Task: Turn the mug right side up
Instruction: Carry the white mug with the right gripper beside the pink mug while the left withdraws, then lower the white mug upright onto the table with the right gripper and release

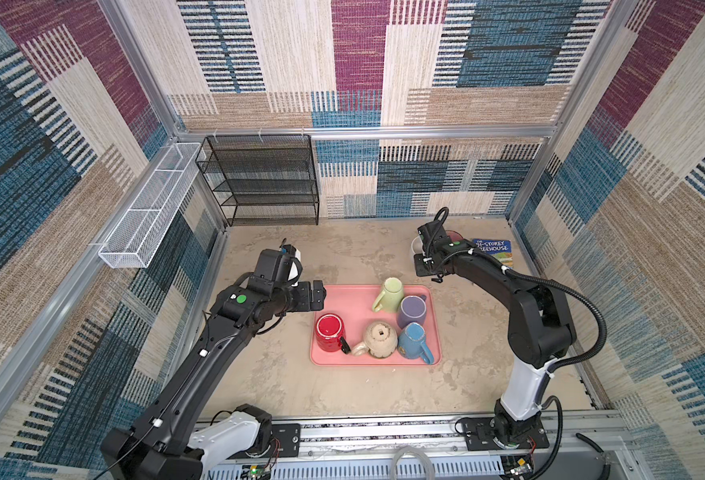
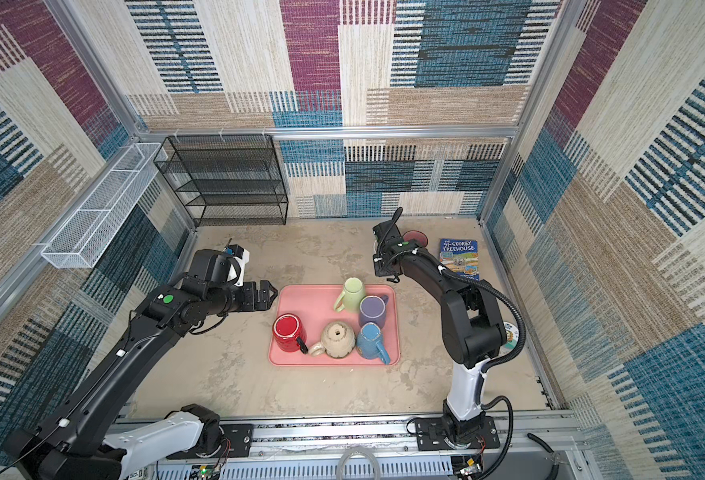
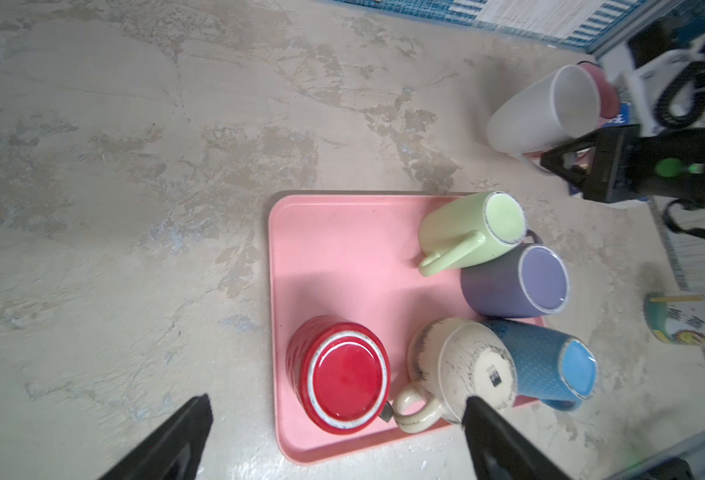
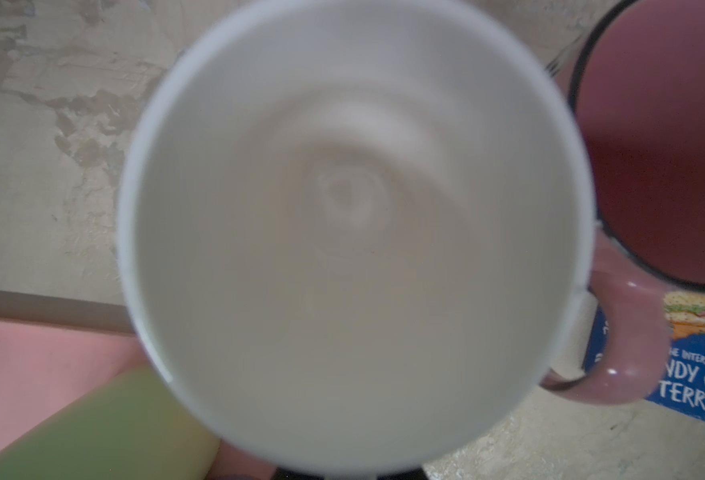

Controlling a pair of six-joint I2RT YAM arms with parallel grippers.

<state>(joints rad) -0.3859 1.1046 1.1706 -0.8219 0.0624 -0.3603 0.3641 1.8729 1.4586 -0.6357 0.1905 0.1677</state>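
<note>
My right gripper will lower the white mug (image 3: 550, 112), its opening already facing up, onto the bare tabletop below, beside the maroon mug, and release it.
My right gripper (image 3: 547, 161) is shut on a white mug (image 3: 550, 112) at the back right of the table. The mug's open mouth (image 4: 342, 228) faces the wrist camera and fills that view. Only dark fingertips show at its near rim. On the pink tray (image 1: 351, 303) stand several mugs bottom up: red (image 1: 330, 332), cream (image 1: 380, 340), blue (image 1: 414, 340), purple (image 1: 412, 309) and green (image 1: 390, 293). My left gripper (image 1: 317, 293) hangs open just left of the tray, nothing between its fingers, with the red mug (image 3: 342, 378) below it in the left wrist view.
A maroon mug (image 4: 666, 145) stands mouth up right beside the white one, next to a blue book (image 2: 459, 257). A black wire shelf (image 1: 259, 178) is at the back left and a white wire basket (image 1: 151, 208) hangs on the left wall. A printed tin (image 2: 509, 336) sits behind the right arm.
</note>
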